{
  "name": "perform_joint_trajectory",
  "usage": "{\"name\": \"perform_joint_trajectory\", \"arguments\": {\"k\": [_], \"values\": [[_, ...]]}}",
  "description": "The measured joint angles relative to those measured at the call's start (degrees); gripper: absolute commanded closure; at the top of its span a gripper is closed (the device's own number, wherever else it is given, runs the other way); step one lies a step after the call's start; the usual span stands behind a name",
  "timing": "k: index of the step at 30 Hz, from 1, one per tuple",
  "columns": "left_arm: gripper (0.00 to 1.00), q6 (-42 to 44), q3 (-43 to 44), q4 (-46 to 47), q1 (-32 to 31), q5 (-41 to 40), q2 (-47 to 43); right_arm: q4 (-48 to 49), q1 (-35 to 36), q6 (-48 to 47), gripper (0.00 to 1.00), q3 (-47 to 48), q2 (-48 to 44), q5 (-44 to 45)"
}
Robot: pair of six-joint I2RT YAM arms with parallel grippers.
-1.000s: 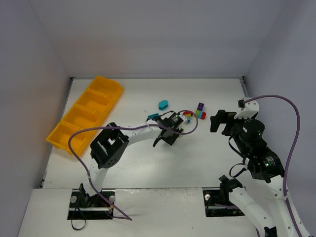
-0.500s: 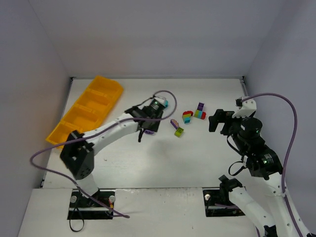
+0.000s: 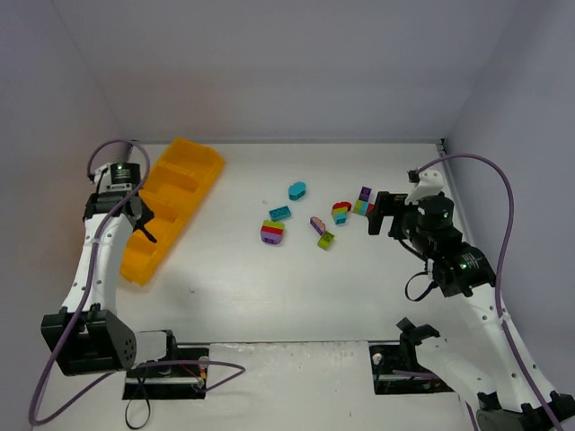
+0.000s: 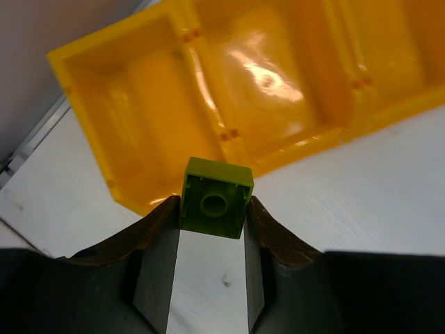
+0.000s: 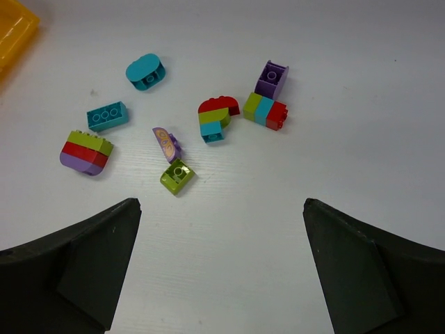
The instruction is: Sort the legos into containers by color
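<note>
The near end container looks empty, so my left gripper should next cross the tray's long edge, go down over it and release the lime green lego [image 4: 217, 198].
My left gripper [image 3: 142, 224] [image 4: 214, 209] is shut on a lime green lego [image 4: 217, 198], held by its sides, underside facing the camera. It hangs by the long side wall of the orange-yellow tray [image 3: 184, 180] [image 4: 229, 132], whose containers look empty in the left wrist view. The other legos lie mid-table: a teal oval [image 3: 297, 190] [image 5: 146, 72], a teal brick [image 3: 279, 213] [image 5: 108, 116], a lime-red-purple stack [image 3: 272, 232] [image 5: 87, 152], a purple piece [image 5: 167, 143], a lime brick [image 3: 325, 239] [image 5: 177, 176], a red-lime-teal stack [image 5: 215, 118], a lime-teal-red row [image 5: 265, 110], and a purple brick [image 5: 271, 78]. My right gripper [image 3: 384, 215] [image 5: 221, 209] stands open just right of them, holding nothing.
The tray lies diagonally along the left wall [image 3: 81, 180], one corner showing in the right wrist view [image 5: 14, 31]. The back wall [image 3: 287, 81] and right wall [image 3: 503, 135] close in the white table [image 3: 269, 287].
My left arm has swung from the cluster of legos at mid-table far left to the tray, carrying the lime lego. My right gripper has shifted slightly toward the legos.
</note>
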Motion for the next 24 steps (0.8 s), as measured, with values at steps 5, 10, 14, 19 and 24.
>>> {"name": "perform_joint_trajectory", "arguments": {"k": [5,10,14,19,24], "values": [[1.0,-0.9,-2.5,0.0,11.4,1.6,3.8,0.0,0.0,0.2,0.0,0.2,0.4,-0.9],[0.72,-1.5,-2.7,0.3,15.0,2.6,9.2,0.0,0.0,0.2,0.0,0.2,-0.4,-1.1],[0.49,-2.0,-2.7,0.8,15.1,2.5,12.0,0.0,0.0,0.2,0.0,0.2,-1.8,-1.4],[0.44,-2.4,-2.7,1.3,15.1,2.4,12.2,0.0,0.0,0.2,0.0,0.2,-2.7,-1.6],[0.44,-2.3,-2.8,1.3,15.2,3.3,11.7,0.0,0.0,0.2,0.0,0.2,-2.8,-1.7]]}}
